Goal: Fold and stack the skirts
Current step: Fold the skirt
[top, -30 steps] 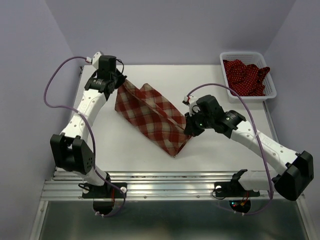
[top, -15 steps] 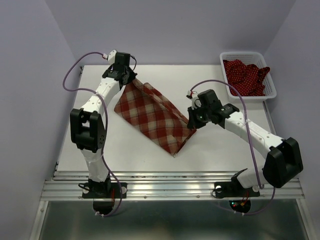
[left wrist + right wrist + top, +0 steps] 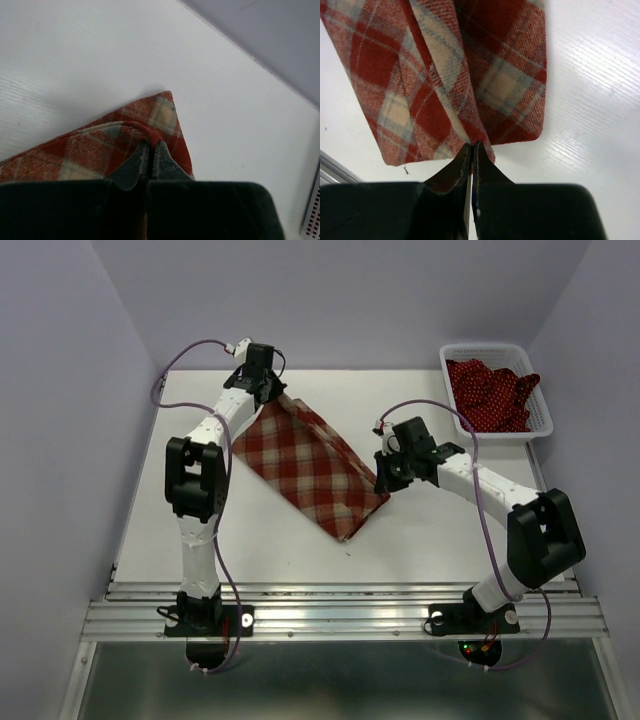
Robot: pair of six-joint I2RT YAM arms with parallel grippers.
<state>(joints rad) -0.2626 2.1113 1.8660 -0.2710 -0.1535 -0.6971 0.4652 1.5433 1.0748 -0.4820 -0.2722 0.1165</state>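
Note:
I will lower my left gripper, moving it to the right in the top view, and let go of the skirt's pinched edge over the lower layer's far corner (image 3: 298, 402) (image 3: 165, 108), because that edge is raised.
The red-and-cream plaid skirt (image 3: 310, 468) lies stretched diagonally across the middle of the table. My left gripper (image 3: 272, 392) is shut on its far upper corner, where the plaid cloth (image 3: 125, 145) bunches between the tips. My right gripper (image 3: 383, 480) is shut on the skirt's right edge, pinching a raised fold of the plaid (image 3: 465, 90). Dark red polka-dot skirts (image 3: 492, 392) are heaped in the white mesh basket (image 3: 545, 426) at the far right.
The basket stands at the table's far right corner, its edge (image 3: 314, 210) just showing in the left wrist view. A metal rail (image 3: 340, 610) runs along the near edge. Lilac walls close in the back and sides.
Both arms have carried the plaid skirt away from the near edge: the left gripper moved right and farther back, the right gripper shifted slightly back, and the raised fold now lies flatter.

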